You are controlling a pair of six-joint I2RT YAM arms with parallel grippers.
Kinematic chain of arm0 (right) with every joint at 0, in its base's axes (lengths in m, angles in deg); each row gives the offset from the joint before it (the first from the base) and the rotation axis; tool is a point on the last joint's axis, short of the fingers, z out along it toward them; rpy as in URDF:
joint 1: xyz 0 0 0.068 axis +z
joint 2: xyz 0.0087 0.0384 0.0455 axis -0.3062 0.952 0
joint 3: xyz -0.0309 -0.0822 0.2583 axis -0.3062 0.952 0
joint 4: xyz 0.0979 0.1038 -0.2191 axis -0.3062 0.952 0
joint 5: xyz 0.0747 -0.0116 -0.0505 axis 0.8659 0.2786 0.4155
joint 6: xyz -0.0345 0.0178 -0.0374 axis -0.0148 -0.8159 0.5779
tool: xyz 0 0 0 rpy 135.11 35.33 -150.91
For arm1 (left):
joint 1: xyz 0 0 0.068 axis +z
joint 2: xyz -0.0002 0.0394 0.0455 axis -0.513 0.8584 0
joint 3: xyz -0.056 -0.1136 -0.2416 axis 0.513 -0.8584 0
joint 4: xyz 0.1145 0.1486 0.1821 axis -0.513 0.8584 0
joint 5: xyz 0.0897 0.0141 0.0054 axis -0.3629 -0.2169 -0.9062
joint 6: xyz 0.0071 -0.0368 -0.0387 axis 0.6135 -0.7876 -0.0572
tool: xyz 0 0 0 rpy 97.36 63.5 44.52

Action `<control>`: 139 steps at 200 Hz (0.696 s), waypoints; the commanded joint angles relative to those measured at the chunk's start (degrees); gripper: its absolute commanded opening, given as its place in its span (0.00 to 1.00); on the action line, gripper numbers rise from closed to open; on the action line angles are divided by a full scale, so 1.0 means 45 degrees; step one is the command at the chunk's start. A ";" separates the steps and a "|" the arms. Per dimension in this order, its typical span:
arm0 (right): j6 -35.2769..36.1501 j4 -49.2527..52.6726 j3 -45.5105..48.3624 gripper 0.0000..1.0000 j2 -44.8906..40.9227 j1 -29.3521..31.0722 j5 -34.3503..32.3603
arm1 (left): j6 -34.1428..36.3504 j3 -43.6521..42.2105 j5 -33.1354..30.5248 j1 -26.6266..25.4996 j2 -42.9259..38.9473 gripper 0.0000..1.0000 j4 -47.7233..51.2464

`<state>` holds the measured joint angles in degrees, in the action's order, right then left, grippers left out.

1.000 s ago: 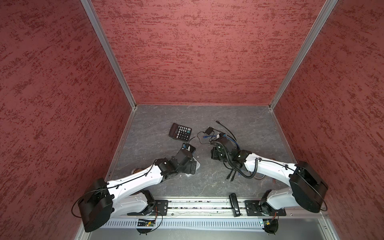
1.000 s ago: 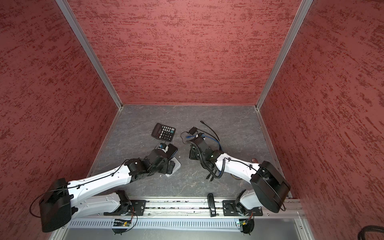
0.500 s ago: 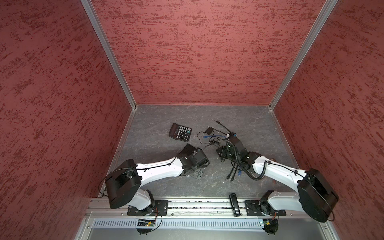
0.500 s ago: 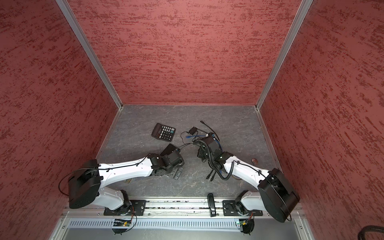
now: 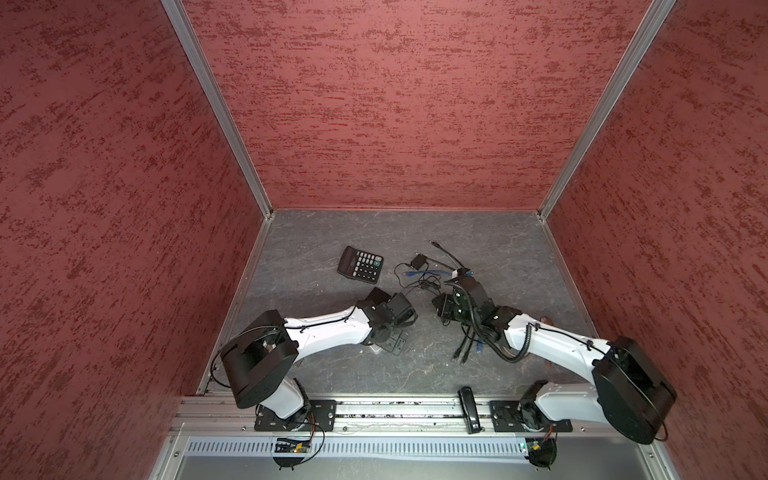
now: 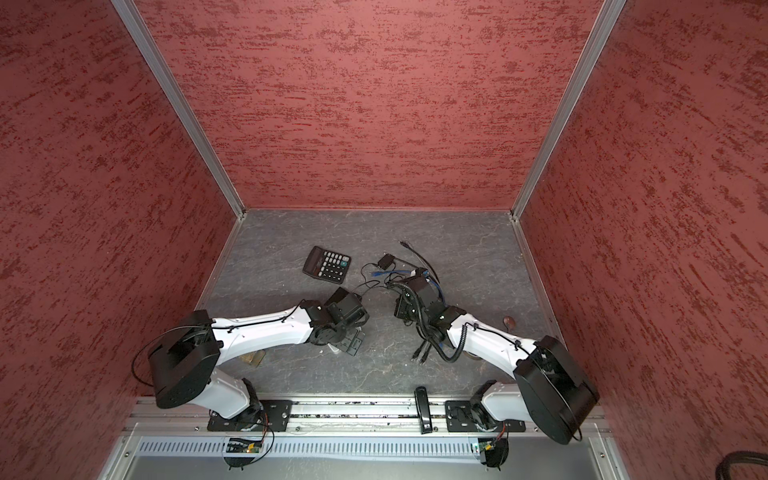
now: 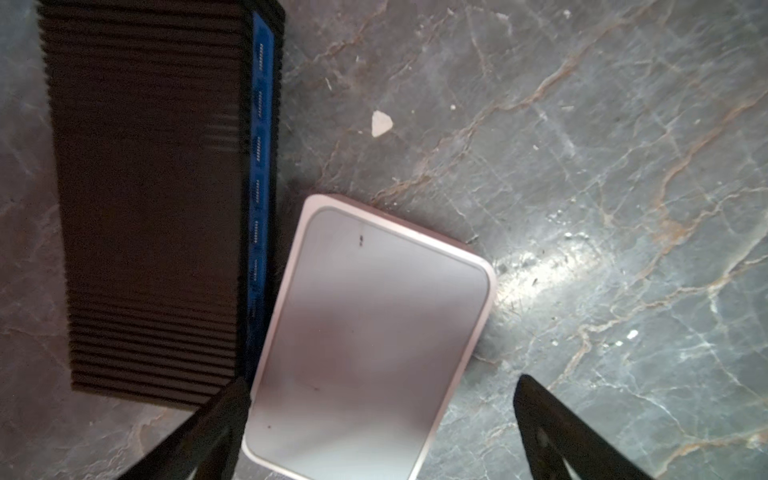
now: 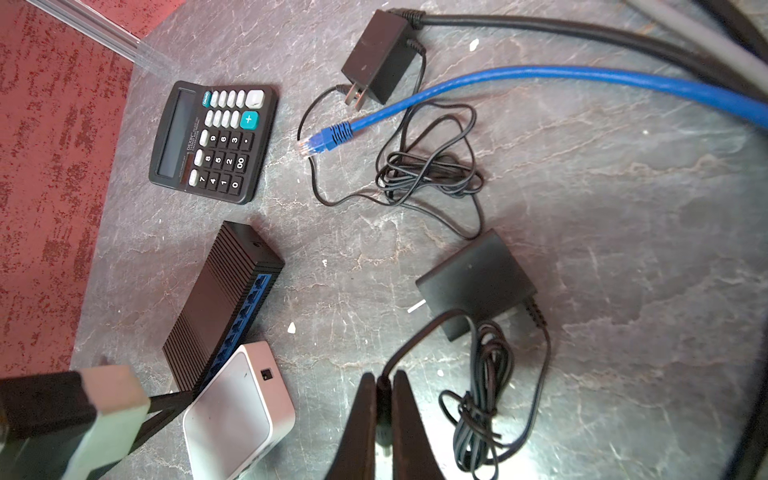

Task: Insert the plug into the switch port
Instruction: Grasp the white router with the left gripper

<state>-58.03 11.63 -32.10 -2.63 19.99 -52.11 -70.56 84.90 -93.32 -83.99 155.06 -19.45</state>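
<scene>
I should lower my left gripper over the white switch below next and work one finger into the seam where the black switch crowds its long side.
A small white switch point(image 8: 239, 411) lies on the grey floor with a dark square port point(image 8: 267, 374) in its side wall. It rests against a ribbed black switch point(image 8: 220, 303) that has a blue row of ports. My right gripper point(image 8: 383, 384) is shut on the black barrel plug point(image 8: 382, 415), whose thin cable runs to a black adapter point(image 8: 478, 282). The plug is off to one side of the white switch, apart from it. My left gripper point(image 7: 382, 380) is open, straddling the white switch point(image 7: 370, 332) from above. In both top views the switches point(image 5: 397, 344) point(image 6: 351, 343) lie under the left wrist.
A black calculator point(image 5: 360, 264) lies at the back left. A blue network cable point(image 8: 332, 135), a second adapter point(image 8: 378, 56) and thicker black cables point(image 5: 465, 353) crowd the middle and right. Red walls close in three sides.
The left arm has lowered its gripper over the two switches. The right gripper has stayed shut on the plug and moved little.
</scene>
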 commanded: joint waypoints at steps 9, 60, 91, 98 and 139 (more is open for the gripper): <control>-0.0149 -0.0360 0.0028 0.00 0.0269 -0.0059 0.0127 | 0.0309 -0.0093 0.0320 0.0722 0.0048 1.00 -0.0388; -0.0140 -0.0399 -0.0030 0.00 0.0488 -0.0065 0.0181 | 0.0708 -0.0201 0.0745 0.1338 -0.0060 1.00 -0.0715; -0.0156 -0.0400 -0.0073 0.00 0.0498 -0.0066 0.0191 | 0.0964 -0.0031 0.1107 0.0938 0.0314 1.00 -0.0676; -0.0156 -0.0409 -0.0067 0.00 0.0496 -0.0065 0.0191 | 0.0943 0.0017 0.1136 0.0855 0.0427 1.00 -0.0603; -0.0185 -0.0452 0.0045 0.00 0.0424 -0.0065 0.0210 | -0.0046 0.0361 0.0686 0.0672 0.0907 0.99 0.0827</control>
<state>-58.03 10.95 -32.10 -0.91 19.93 -51.61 -68.09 84.94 -88.94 -80.71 158.26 -20.24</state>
